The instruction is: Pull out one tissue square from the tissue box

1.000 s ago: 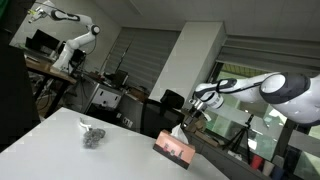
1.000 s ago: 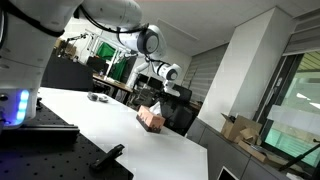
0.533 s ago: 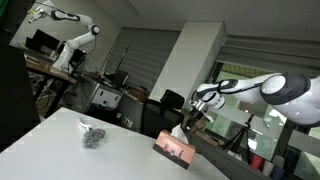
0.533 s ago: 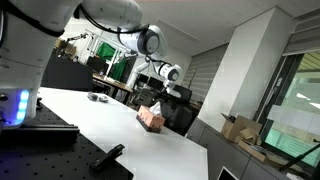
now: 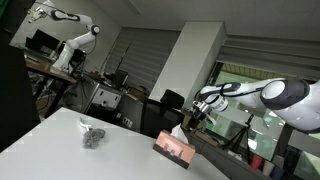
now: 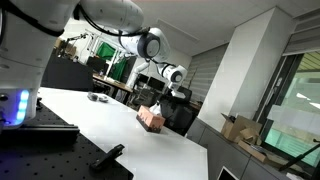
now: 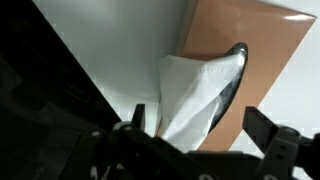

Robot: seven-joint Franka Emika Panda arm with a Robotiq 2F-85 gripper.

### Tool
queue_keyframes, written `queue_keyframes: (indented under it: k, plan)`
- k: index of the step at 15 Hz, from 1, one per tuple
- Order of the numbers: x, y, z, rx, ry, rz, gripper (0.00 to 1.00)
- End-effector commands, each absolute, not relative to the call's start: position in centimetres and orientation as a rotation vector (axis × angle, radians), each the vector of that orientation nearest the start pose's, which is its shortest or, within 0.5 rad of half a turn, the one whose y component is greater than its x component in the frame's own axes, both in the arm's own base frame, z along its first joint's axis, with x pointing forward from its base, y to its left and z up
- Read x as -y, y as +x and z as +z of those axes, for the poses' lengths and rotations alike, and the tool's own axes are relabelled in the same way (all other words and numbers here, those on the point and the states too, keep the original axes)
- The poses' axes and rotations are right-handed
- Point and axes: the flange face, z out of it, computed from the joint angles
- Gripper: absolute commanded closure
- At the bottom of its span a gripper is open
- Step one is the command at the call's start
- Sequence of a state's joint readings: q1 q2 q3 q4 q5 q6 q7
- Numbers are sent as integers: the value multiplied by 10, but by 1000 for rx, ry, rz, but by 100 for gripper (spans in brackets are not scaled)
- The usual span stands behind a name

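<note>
The white tissue stands between the robot's open fingers in the wrist view, so the gripper needs to ease over the top of the tissue next and close there.
A pinkish-brown tissue box [image 5: 174,149] sits near the table's far edge; it also shows in an exterior view [image 6: 151,118] and the wrist view [image 7: 240,60]. A white tissue [image 7: 195,95] sticks up out of its dark slot, and it shows as a small white tuft in an exterior view [image 5: 178,130]. My gripper [image 5: 197,112] hangs just above and a little beside the box. In the wrist view the gripper [image 7: 200,125] is open, with one finger on each side of the tissue and not closed on it.
A small dark crumpled object [image 5: 92,136] lies on the white table [image 5: 60,145], well away from the box; it also shows in an exterior view [image 6: 98,97]. Another robot arm [image 5: 75,40], desks and chairs stand behind the table.
My arm has shifted slightly sideways over the box. The box and the tissue have not moved.
</note>
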State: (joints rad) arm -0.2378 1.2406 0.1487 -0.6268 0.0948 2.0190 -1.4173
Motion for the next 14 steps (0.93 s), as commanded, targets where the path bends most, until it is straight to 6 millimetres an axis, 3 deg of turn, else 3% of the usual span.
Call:
queue_keyframes:
  k: [1,7,14]
  plan:
    - [139,817,233,1736,-2499,-571,0]
    - [128,813,221,1666,-2346,-645,0]
    - [125,822,216,1692,-2390,-784,0]
